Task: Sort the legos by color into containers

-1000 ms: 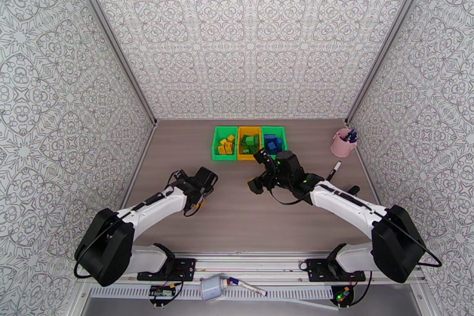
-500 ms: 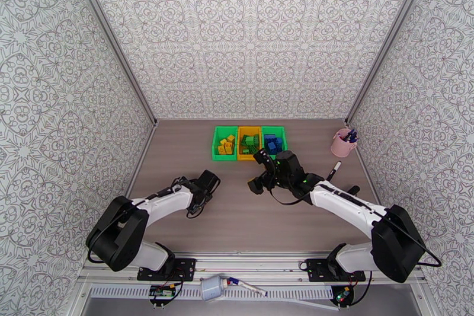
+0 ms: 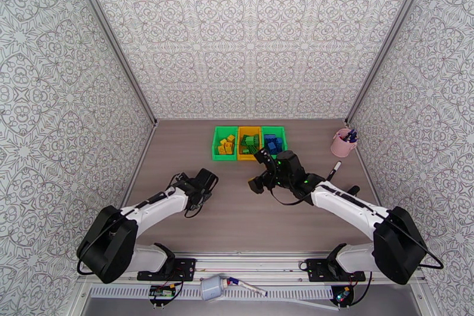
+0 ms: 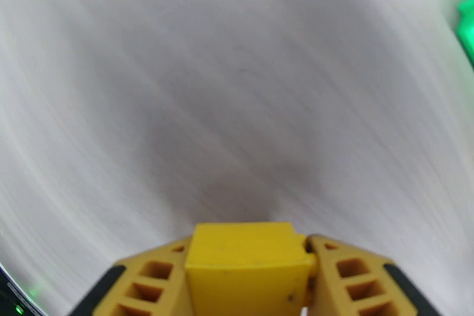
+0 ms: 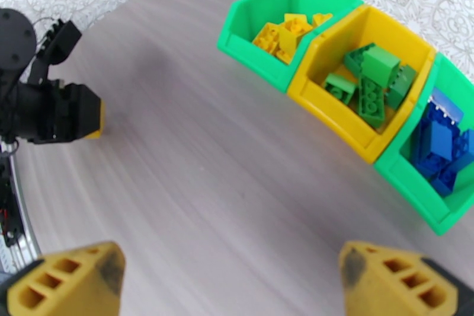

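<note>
My left gripper should next go up and swing outward over the green bin holding yellow legos to release the yellow lego, because that bin collects its color.
My left gripper (image 4: 246, 247) is shut on a yellow lego (image 4: 243, 255), which sits squarely between the yellow fingers (image 4: 151, 273) just above the bare table. From above, the left gripper (image 3: 202, 184) is at the table's left middle. My right gripper (image 3: 259, 171) hangs open and holds nothing, just in front of the containers; its fingertips (image 5: 71, 281) stand far apart. The containers form a row: a green bin (image 5: 260, 65) holds yellow legos (image 5: 284, 32), a yellow bin (image 5: 332, 111) holds green legos (image 5: 370, 83), and a second green bin (image 5: 415, 192) holds blue legos (image 5: 441, 145).
A pink cup (image 3: 341, 144) of pens stands at the back right. A black-and-white marker pen (image 3: 333, 170) lies on the table beside the right arm. Patterned walls enclose the table on three sides.
The left gripper's jaws have closed onto the yellow lego, and the left arm has shifted slightly. The right arm has stayed where it was, open.
</note>
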You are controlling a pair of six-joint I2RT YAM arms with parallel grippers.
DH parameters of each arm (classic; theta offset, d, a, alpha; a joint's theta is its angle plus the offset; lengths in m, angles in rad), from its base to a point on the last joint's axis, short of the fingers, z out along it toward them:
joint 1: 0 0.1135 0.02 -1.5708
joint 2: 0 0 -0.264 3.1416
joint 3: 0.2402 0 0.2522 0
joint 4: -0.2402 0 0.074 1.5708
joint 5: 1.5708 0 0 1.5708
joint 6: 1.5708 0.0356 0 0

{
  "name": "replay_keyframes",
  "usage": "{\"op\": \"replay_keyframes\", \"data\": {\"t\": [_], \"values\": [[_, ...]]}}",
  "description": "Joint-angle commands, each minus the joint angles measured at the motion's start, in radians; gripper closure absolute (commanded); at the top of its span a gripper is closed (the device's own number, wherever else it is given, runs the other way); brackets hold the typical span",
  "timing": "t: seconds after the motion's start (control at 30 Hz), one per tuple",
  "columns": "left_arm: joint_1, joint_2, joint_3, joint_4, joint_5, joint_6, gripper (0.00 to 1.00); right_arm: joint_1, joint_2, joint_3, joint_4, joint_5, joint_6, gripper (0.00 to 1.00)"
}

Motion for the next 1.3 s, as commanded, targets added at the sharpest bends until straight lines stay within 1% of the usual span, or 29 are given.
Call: {"op": "replay_keyframes", "data": {"t": [0.0,0.07,0.13,0.27,0.37,0.53,0.67,0.83,0.93,1.03,1.13,1.2,1.27], "values": [[0.01,-0.014,0.074,0.054,-0.012,0.158,0.71,0.007,-0.029,-0.014,0.007,0.02,-0.004,0.0],[0.017,0.003,0.122,0.089,0.001,0.232,0.71,0.008,-0.03,-0.018,0.014,0.022,-0.001,0.0],[0.032,0.038,0.18,0.127,0.037,0.324,0.71,0.008,-0.03,-0.019,0.017,0.02,0.001,0.0],[0.056,0.143,0.314,0.195,0.102,0.469,0.72,0.007,-0.035,-0.02,0.022,0.02,0.004,0.0],[0.074,0.237,0.426,0.216,0.136,0.533,0.71,0.008,-0.042,-0.033,0.048,0.024,0.016,0.0],[0.106,0.415,0.637,0.193,0.191,0.618,0.72,0.008,-0.057,-0.067,0.19,0.001,0.105,0.0],[0.131,0.535,0.778,0.157,0.221,0.648,0.71,0.008,-0.038,-0.079,0.293,0.039,0.159,0.0],[0.159,0.65,0.908,0.138,0.23,0.661,0.71,0.007,0.01,-0.054,0.343,0.073,0.186,0.0],[0.175,0.71,0.972,0.132,0.259,0.668,0.7,0.008,0.033,-0.034,0.344,0.073,0.188,0.0],[0.184,0.767,1.043,0.109,0.263,0.679,0.7,0.008,0.046,-0.019,0.336,0.073,0.182,0.0],[0.189,0.804,1.08,0.113,0.267,0.685,0.7,0.008,0.047,-0.01,0.323,0.08,0.179,0.0],[0.189,0.818,1.1,0.108,0.26,0.682,0.65,0.008,0.041,-0.01,0.318,0.086,0.177,0.0],[0.188,0.822,1.117,0.104,0.236,0.678,0.53,0.008,0.029,-0.016,0.323,0.099,0.177,0.0]]}}
